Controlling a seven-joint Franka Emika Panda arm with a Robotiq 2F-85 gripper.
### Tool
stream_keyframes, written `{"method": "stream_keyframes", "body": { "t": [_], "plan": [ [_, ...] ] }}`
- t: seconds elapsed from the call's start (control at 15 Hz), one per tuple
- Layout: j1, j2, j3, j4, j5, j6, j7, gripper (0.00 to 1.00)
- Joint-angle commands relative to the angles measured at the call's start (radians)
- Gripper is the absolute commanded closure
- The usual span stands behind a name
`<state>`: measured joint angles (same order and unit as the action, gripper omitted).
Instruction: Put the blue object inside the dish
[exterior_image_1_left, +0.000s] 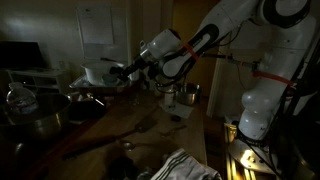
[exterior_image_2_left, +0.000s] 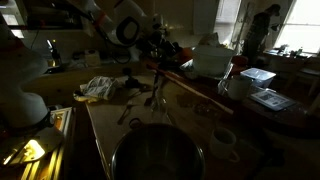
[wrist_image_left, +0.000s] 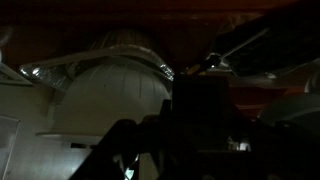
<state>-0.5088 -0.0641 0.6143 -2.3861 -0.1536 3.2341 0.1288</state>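
Observation:
The white dish (exterior_image_1_left: 97, 72) at the back is farther out than my gripper, beyond the middle of the cluttered table, so my gripper needs to reach outward to it next and release there.
The scene is very dark. My gripper (exterior_image_1_left: 124, 70) is held above the cluttered wooden table, reaching toward a white dish (exterior_image_1_left: 97, 72) at the back. It also shows in an exterior view (exterior_image_2_left: 165, 50) as a dark shape above the table's middle. In the wrist view a pale rounded vessel (wrist_image_left: 110, 95) fills the space ahead of the black fingers (wrist_image_left: 195, 125). The fingers are only a silhouette, so I cannot tell whether they are open or hold anything. The small blue object is visible in the first exterior view, near the gripper's fingers.
An open steel bowl (exterior_image_1_left: 35, 118) stands near the gripper's side. A metal cup (exterior_image_1_left: 186, 95), a crumpled cloth (exterior_image_1_left: 185, 165), a large steel bowl (exterior_image_2_left: 155, 155), a mug (exterior_image_2_left: 225, 145), a white container (exterior_image_2_left: 210, 62) and a long wooden utensil (exterior_image_2_left: 195, 92) crowd the table.

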Motion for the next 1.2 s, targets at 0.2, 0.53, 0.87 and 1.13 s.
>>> {"method": "stream_keyframes", "body": {
  "t": [0.2,0.53,0.87,1.13],
  "plan": [
    [-0.037,0.084,0.071,0.085,-0.13,-0.034,0.051,0.73],
    [0.178,0.082,-0.143,0.092,-0.069,-0.054,-0.021,0.48],
    [0.207,0.097,-0.19,0.118,-0.061,-0.068,-0.01,0.73],
    [0.204,0.146,-0.282,0.198,-0.381,-0.109,0.26,0.73]
  ]
}}
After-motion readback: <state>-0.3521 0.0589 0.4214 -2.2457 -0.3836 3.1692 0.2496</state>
